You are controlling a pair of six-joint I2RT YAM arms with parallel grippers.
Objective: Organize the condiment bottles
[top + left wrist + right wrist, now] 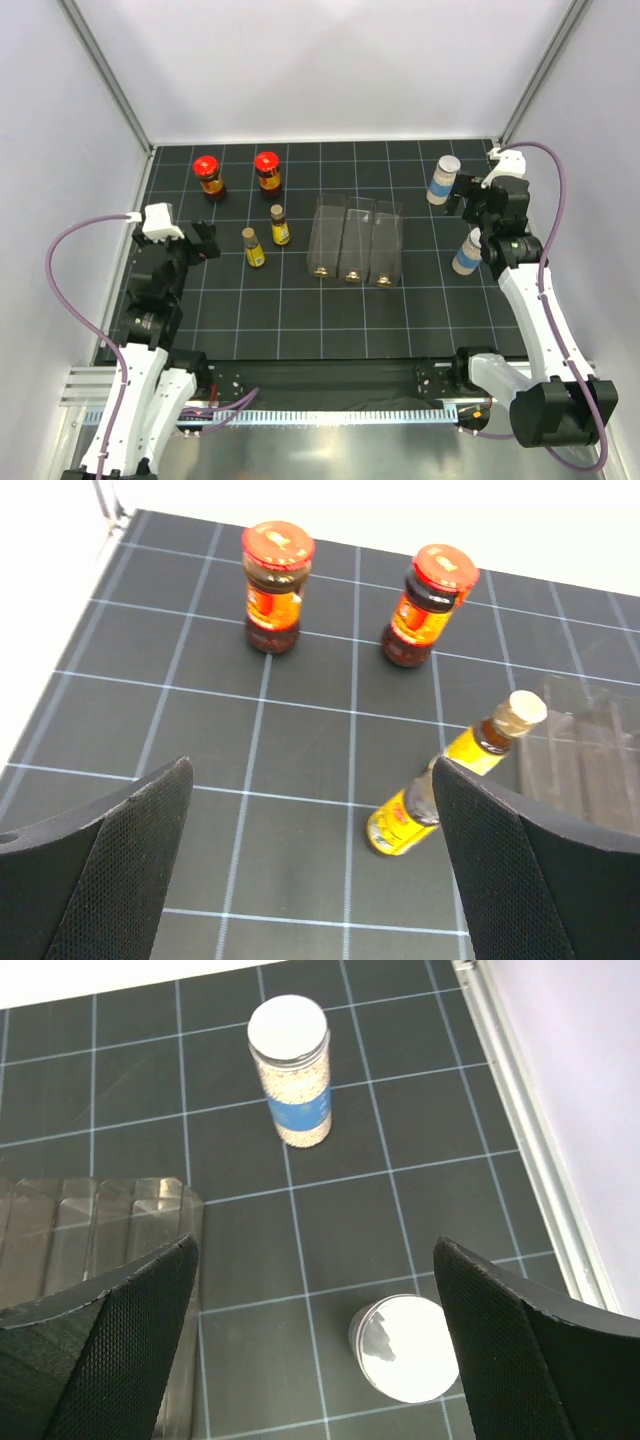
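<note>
The left gripper comes down to the right in the top view around the nearer yellow bottle's neck [250, 240] [424, 796] next, as that bottle is closest, below it there.
Two amber jars with red caps [208, 176] [267, 172] stand at the back left. Two slim yellow-labelled bottles [280, 225] [254, 247] stand in front of them. Two white blue-labelled bottles [443, 180] [467, 252] stand at the right. My left gripper [205, 240] is open and empty, left of the yellow bottles. In the left wrist view my left gripper [312, 860] faces both jars [273, 588] [428, 607] and both yellow bottles [500, 735] [405, 820]. My right gripper [464, 196] is open and empty, hovering between the white bottles [290, 1070] [405, 1348].
A clear plastic three-slot rack [355, 240] lies in the middle of the black gridded mat, and its corner shows in the right wrist view [95, 1225]. An aluminium rail [530, 1130] runs along the mat's right edge. White walls close in the sides and back.
</note>
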